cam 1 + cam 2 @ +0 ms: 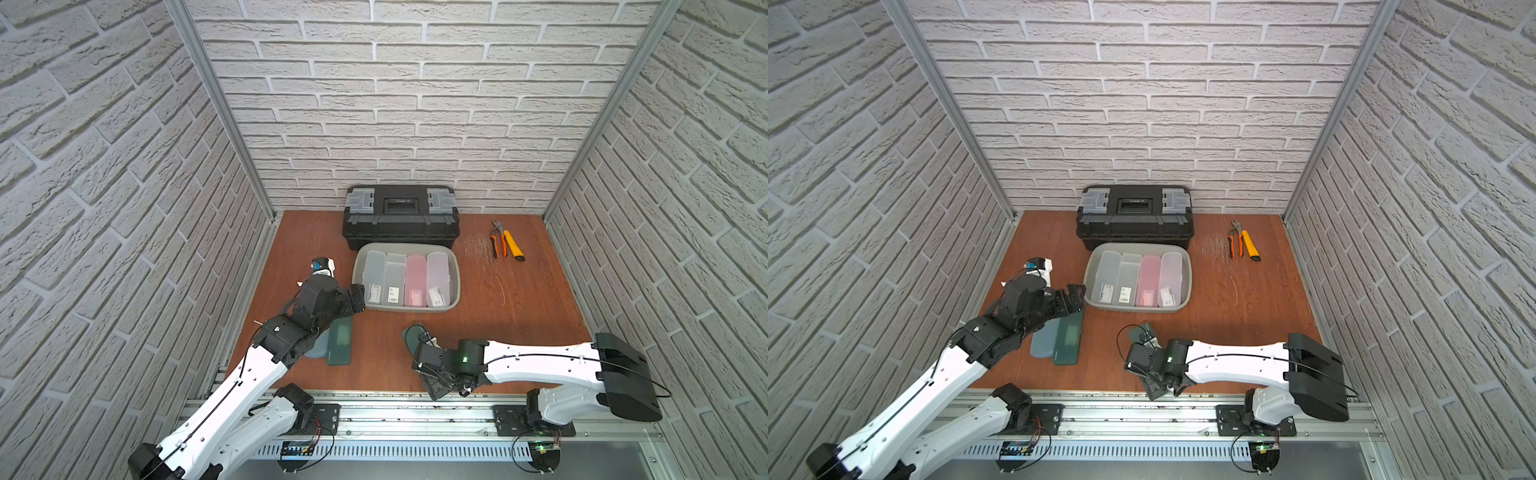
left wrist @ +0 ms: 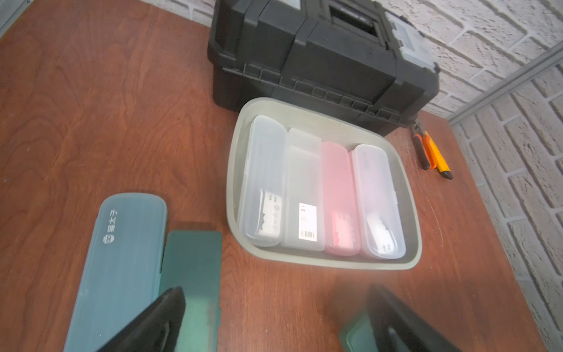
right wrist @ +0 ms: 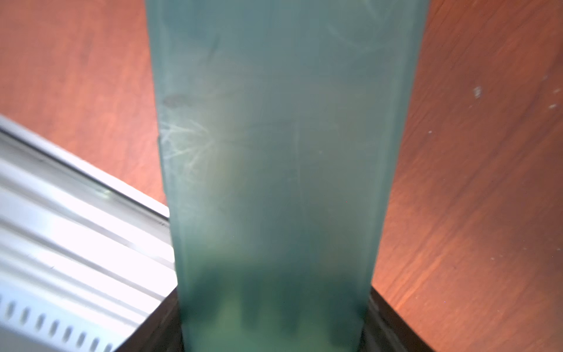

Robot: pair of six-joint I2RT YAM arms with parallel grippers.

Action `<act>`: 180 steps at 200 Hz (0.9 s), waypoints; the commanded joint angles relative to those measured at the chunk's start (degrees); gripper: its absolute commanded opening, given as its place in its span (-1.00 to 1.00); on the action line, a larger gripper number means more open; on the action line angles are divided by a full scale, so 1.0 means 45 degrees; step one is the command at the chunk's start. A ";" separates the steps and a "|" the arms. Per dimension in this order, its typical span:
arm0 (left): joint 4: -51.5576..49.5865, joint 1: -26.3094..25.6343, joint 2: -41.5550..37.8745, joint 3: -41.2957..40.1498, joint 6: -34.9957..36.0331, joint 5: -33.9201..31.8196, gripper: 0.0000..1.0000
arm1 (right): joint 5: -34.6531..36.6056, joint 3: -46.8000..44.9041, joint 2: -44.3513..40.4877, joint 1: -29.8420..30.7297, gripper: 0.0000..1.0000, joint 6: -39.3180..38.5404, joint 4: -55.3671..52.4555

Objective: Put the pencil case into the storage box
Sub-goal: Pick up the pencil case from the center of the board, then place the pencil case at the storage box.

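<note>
The pink case (image 1: 415,277) lies outward of my right gripper, so next it lifts, swings outward over the storage box, straightens and lowers to release upon that case.
My right gripper (image 3: 274,329) is shut on a dark green translucent pencil case (image 3: 274,152), one jaw on each long side. In both top views this pencil case (image 1: 413,334) (image 1: 1144,332) sits near the table's front middle, with its near end over the front rail. The grey-green storage box (image 1: 455,291) (image 1: 1187,282) (image 2: 234,170) stands mid-table and holds several clear and pink cases side by side. My left gripper (image 1: 357,297) (image 2: 274,304) is open, just left of the box. It hangs over a blue-grey case (image 2: 122,259) and a dark green case (image 2: 192,268) lying on the table.
A black toolbox (image 1: 401,220) stands right behind the storage box, against the back wall. Orange-handled pliers (image 1: 496,241) and a yellow knife (image 1: 515,247) lie at the back right. Brick walls close in three sides. A metal rail (image 1: 374,411) runs along the front edge.
</note>
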 commanded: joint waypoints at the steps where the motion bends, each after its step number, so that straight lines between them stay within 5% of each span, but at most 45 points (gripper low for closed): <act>1: 0.1077 0.0679 0.0380 0.0835 0.1163 0.1290 0.97 | 0.0111 0.0706 -0.1104 0.0071 -0.16 -0.0676 -0.0244; 45: 0.1608 0.1754 0.1243 0.1773 0.2654 0.4669 0.97 | 0.0742 0.1842 -0.2185 -0.0118 -0.20 -0.0686 -0.0292; 75: 0.1643 0.1764 0.1972 0.2390 0.3604 0.6489 0.97 | 0.1024 0.2696 -0.2106 -0.1606 -0.27 -0.0798 -0.0208; 132: 0.2529 0.1862 0.2908 0.2054 0.3680 0.6449 0.97 | 0.0109 0.5227 0.0827 -0.5579 -0.29 -0.1672 0.0761; 180: 0.3061 0.2014 0.3359 0.1000 0.2602 0.5433 0.97 | 0.0015 0.7509 0.4239 -0.7057 -0.35 -0.1431 0.0406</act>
